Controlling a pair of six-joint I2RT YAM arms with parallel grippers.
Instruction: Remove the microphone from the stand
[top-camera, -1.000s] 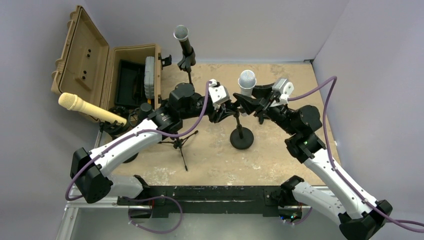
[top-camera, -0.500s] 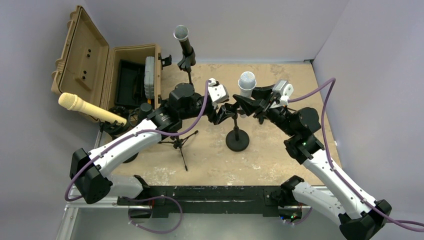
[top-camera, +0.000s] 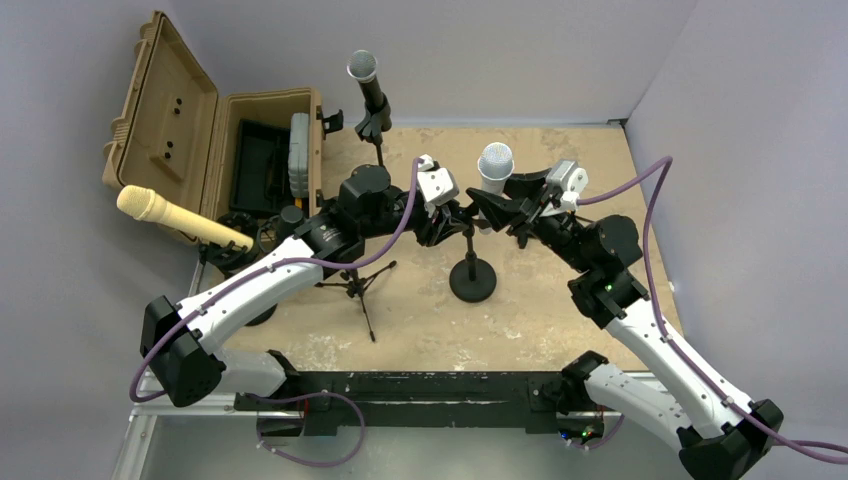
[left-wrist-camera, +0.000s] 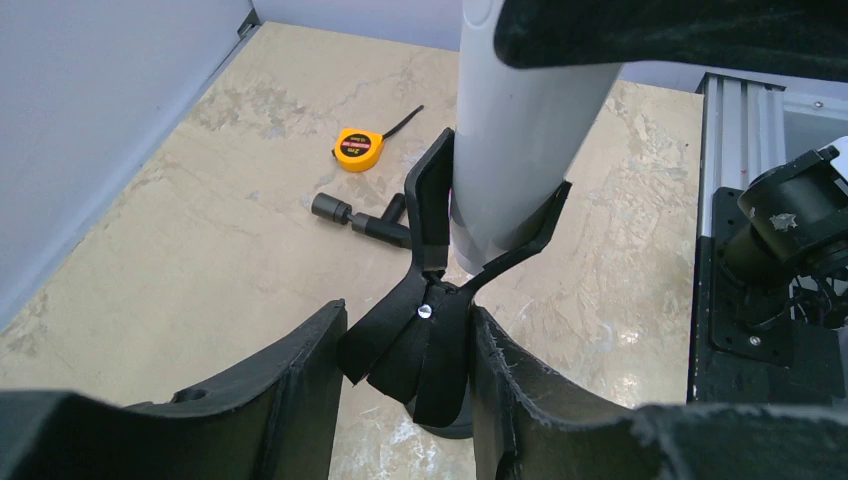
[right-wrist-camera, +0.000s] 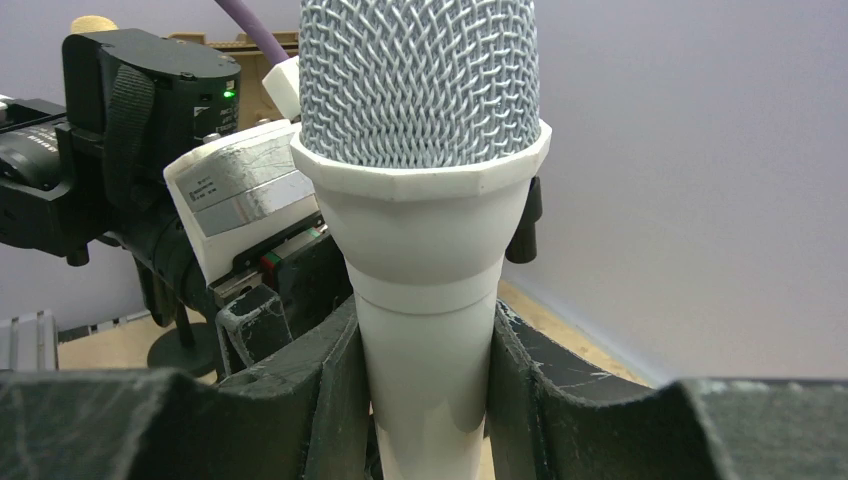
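Observation:
The right gripper swings toward the right in the top view next and tilts down to let go of the microphone on the bare tabletop beside the tape measure.
A white microphone (top-camera: 493, 160) with a silver mesh head stands upright in the black clip (left-wrist-camera: 425, 345) of a round-based stand (top-camera: 473, 280) at the table's middle. My right gripper (top-camera: 492, 207) is shut on the microphone's white body (right-wrist-camera: 425, 290), just below the head, with a finger on each side. My left gripper (top-camera: 458, 217) comes in from the left and is closed around the clip's joint below the microphone body (left-wrist-camera: 520, 140). In the left wrist view its fingers (left-wrist-camera: 300, 400) flank the clip. The stand's pole shows below the grippers, down to the round base.
An open tan case (top-camera: 250, 150) stands at the back left. A black microphone (top-camera: 365, 80) sits on a tripod stand behind, and a beige microphone (top-camera: 175, 215) sits on a stand at the left. A yellow tape measure (left-wrist-camera: 358, 148) and a black fitting (left-wrist-camera: 360, 215) lie on the table.
The stand's base has shifted a little to the left, and my left gripper sank slightly. Both grips look the same.

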